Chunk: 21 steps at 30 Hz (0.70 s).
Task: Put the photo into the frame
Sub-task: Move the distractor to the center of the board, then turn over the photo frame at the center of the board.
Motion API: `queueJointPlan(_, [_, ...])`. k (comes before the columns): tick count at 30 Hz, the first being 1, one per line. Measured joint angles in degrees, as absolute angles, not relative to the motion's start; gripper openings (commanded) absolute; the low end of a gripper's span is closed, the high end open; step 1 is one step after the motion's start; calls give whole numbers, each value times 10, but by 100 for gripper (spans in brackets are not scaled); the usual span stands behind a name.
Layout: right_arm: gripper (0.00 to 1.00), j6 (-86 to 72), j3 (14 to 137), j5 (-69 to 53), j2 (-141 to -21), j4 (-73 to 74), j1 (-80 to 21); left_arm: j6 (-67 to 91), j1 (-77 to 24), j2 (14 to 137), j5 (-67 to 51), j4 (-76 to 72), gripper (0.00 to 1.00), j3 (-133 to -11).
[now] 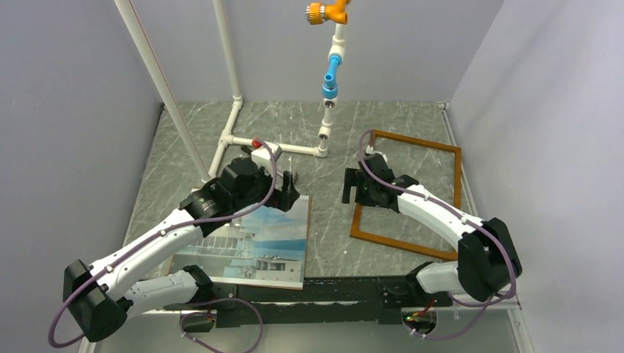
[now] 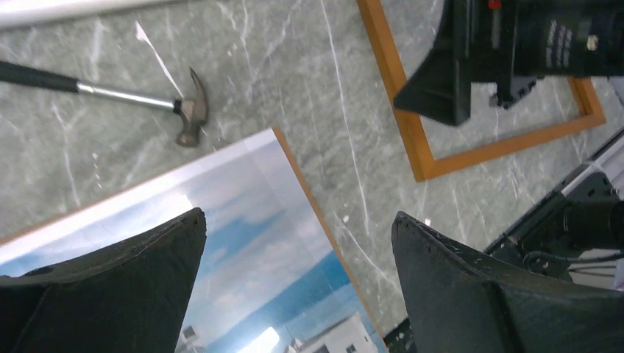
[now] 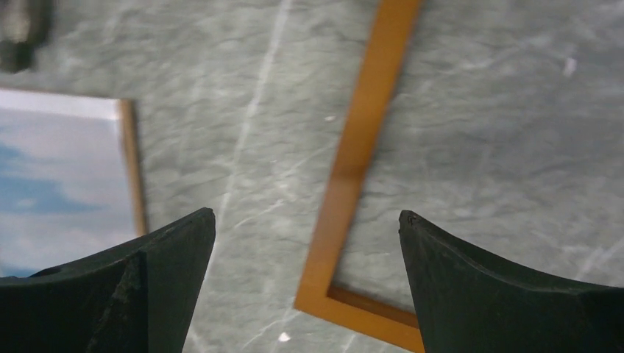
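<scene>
My right gripper should turn its open fingers to line up with the frame's bar [image 3: 360, 147] nearest the photo, go down with one on each side of it and close, because the bar lies slanted below it.
The photo [image 1: 257, 243] lies face up at the near left, white building and blue sky showing, on a brown board whose edge [image 2: 313, 202] shows along its side. The orange-brown frame [image 1: 401, 245] lies flat at the right, empty inside. My left gripper [image 1: 287, 193] is open and empty above the photo's far right corner; in its wrist view [image 2: 298, 220] the photo [image 2: 243, 250] is below the fingers. My right gripper [image 1: 353, 187] is open and empty above the frame's left rail [image 3: 360, 147], near its corner. The photo also shows at the left of the right wrist view [image 3: 59, 176].
A hammer [image 2: 193, 110] lies on the table just beyond the photo's far edge. A white pipe stand [image 1: 235, 125] rises at the back left, and a blue and orange nozzle [image 1: 331, 73] hangs at the back centre. Grey walls close in both sides.
</scene>
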<state>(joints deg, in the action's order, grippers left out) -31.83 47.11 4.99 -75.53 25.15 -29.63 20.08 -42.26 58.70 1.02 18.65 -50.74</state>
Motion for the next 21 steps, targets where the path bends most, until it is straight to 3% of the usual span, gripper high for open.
queueJointPlan(8, [82, -343, 474, 108, -840, 267, -292, 248, -533, 611, 89, 244, 99, -507])
queueJointPlan(14, [59, -352, 499, 113, -915, 260, -292, 263, -575, 631, 139, 270, 99, -513])
queueJointPlan(16, [50, -356, 505, 112, -919, 251, -292, 267, -583, 635, 152, 278, 99, -518])
queueJointPlan(19, [19, -359, 507, 110, -919, 242, -292, 273, -592, 637, 170, 287, 99, -525])
queueJointPlan(21, [5, -363, 507, 108, -919, 239, -292, 279, -597, 637, 180, 289, 99, -529])
